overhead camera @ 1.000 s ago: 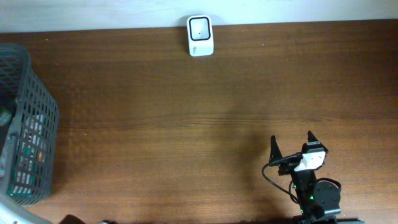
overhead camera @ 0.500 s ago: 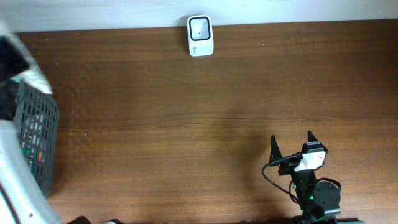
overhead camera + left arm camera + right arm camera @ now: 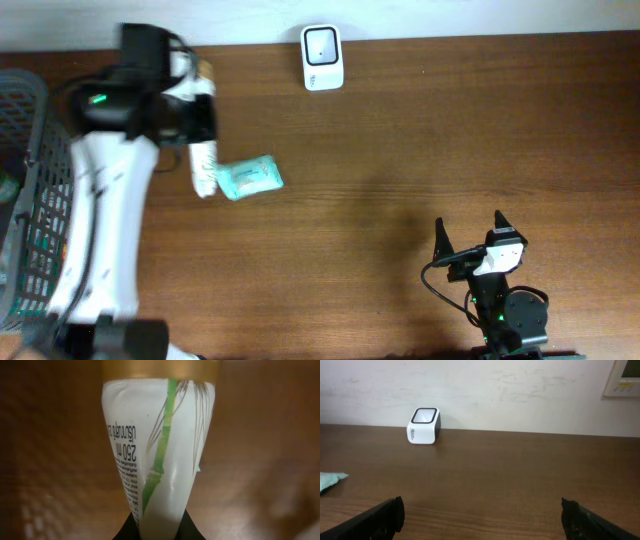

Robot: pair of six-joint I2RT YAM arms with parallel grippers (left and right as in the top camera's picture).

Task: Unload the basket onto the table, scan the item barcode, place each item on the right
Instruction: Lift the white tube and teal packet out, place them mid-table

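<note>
My left gripper moves to the right in the overhead view next, lowers and releases the tube [image 3: 204, 165], since the tabletop just past the teal packet is bare.
My left gripper [image 3: 198, 135] is shut on a white tube [image 3: 204, 165] with a green bamboo print and a gold cap, held over the left part of the table. In the left wrist view the tube [image 3: 160, 445] fills the middle, its flat end pinched between the black jaws [image 3: 159, 527] and its cap pointing away. No barcode shows on the faces I see. The white scanner [image 3: 322, 57] stands at the table's far edge, also in the right wrist view [image 3: 424, 425]. My right gripper [image 3: 468, 235] rests open and empty near the front right [image 3: 482, 510].
A teal packet [image 3: 250, 177] lies on the table just right of the tube, and shows at the left edge of the right wrist view [image 3: 330, 481]. A grey mesh basket [image 3: 25, 250] with several items stands at the far left. A pale wall runs behind the table.
The left arm has swung out from over the basket to the table, carrying the tube. The teal packet now lies on the table. The right arm has not moved.
</note>
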